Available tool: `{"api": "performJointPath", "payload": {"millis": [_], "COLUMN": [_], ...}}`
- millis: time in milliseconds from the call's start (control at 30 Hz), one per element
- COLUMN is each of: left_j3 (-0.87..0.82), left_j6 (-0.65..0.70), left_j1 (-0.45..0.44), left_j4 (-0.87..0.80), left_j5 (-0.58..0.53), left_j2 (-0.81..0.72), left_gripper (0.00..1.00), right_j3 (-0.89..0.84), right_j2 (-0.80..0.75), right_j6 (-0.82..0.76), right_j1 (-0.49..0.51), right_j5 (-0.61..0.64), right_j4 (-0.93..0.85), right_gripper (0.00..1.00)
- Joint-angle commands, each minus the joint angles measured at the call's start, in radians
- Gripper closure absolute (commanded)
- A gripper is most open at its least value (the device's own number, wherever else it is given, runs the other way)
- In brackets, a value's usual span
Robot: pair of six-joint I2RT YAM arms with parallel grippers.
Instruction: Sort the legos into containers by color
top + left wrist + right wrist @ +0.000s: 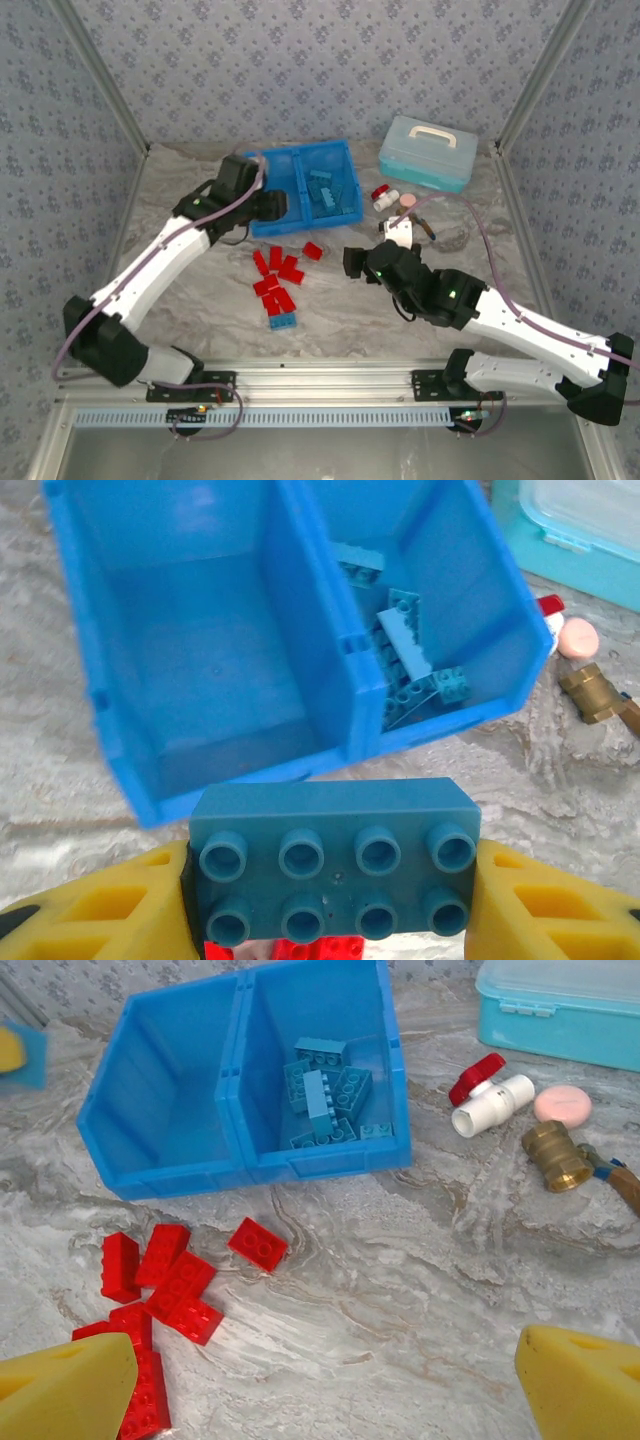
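The light blue legos are in the section of the bin nearer the teal case [405, 645], so next I need to move my left gripper past the divider, lower it over them and let go of the lego.
My left gripper [335, 880] is shut on a light blue lego [335, 855], held between its yellow fingers just in front of the blue bin [250, 775]. From above, this gripper [272, 205] hangs at the bin's [305, 226] left front. The left compartment [160, 1110] is bare; the right one holds several light blue legos [325, 1095]. Red legos [275, 280] lie clustered on the table, one red brick [312, 250] lies apart, and a blue brick [283, 321] lies at the cluster's near end. My right gripper [325, 1390] stands open over bare marble, right of the red legos [160, 1280].
A pale teal lidded case [428, 152] stands at the back right. Near it lie a white valve with a red handle [485, 1100], a pink disc [562, 1105] and a brass fitting [555, 1155]. Patterned walls close in the table.
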Motion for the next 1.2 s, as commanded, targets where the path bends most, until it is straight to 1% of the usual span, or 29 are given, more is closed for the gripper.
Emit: {"api": "performJointPath", "payload": {"millis": [0, 100, 267, 367, 467, 567, 633, 767, 833, 900, 933, 1067, 1133, 1167], "left_j3": [0.172, 0.326, 0.615, 0.796, 0.977, 1.098, 1.138, 1.139, 1.135, 1.121, 1.116, 1.116, 1.115, 1.114], "left_j6": [0.062, 0.086, 0.102, 0.116, 0.156, 0.17, 0.165, 0.15, 0.143, 0.139, 0.138, 0.135, 0.137, 0.137], "left_j1": [-0.054, -0.071, -0.087, -0.099, -0.118, -0.128, -0.129, -0.128, -0.129, -0.132, -0.134, -0.138, -0.138, -0.137], "left_j4": [-0.015, -0.027, -0.063, -0.142, -0.221, -0.267, -0.282, -0.282, -0.285, -0.282, -0.282, -0.281, -0.279, -0.278], "left_j5": [-0.064, -0.063, -0.071, -0.077, -0.11, -0.122, -0.127, -0.128, -0.107, -0.105, -0.1, -0.081, -0.073, -0.07], "left_j2": [0.171, 0.318, 0.59, 0.745, 0.89, 0.995, 1.039, 1.074, 1.086, 1.085, 1.082, 1.047, 1.016, 0.998], "left_gripper": [0.49, 0.5, 0.5, 0.51, 0.51, 0.51, 0.51, 0.49, 0.45, 0.42, 0.39, 0.21, 0.14, 0.12], "right_j3": [0.004, -0.022, -0.124, -0.149, -0.15, -0.149, -0.149, -0.145, -0.142, -0.141, -0.14, -0.14, -0.137, -0.137], "right_j2": [0.0, -0.016, -0.102, -0.142, -0.152, -0.15, -0.153, -0.155, -0.158, -0.163, -0.165, -0.167, -0.166, -0.166], "right_j6": [-0.041, -0.044, -0.136, -0.186, -0.249, -0.266, -0.259, -0.256, -0.257, -0.256, -0.253, -0.25, -0.247, -0.245], "right_j1": [0.012, 0.014, 0.011, 0.009, 0.01, 0.012, 0.012, 0.012, 0.012, 0.013, 0.013, 0.012, 0.012, 0.012], "right_j5": [-0.029, -0.04, -0.157, -0.231, -0.318, -0.342, -0.328, -0.314, -0.31, -0.308, -0.306, -0.302, -0.298, -0.295], "right_j4": [0.041, 0.061, 0.206, 0.242, 0.253, 0.247, 0.241, 0.23, 0.222, 0.217, 0.217, 0.217, 0.217, 0.216], "right_gripper": [0.01, 0.01, 0.02, 0.04, 0.05, 0.04, 0.03, 0.03, 0.03, 0.03, 0.03, 0.03, 0.03, 0.03]}}
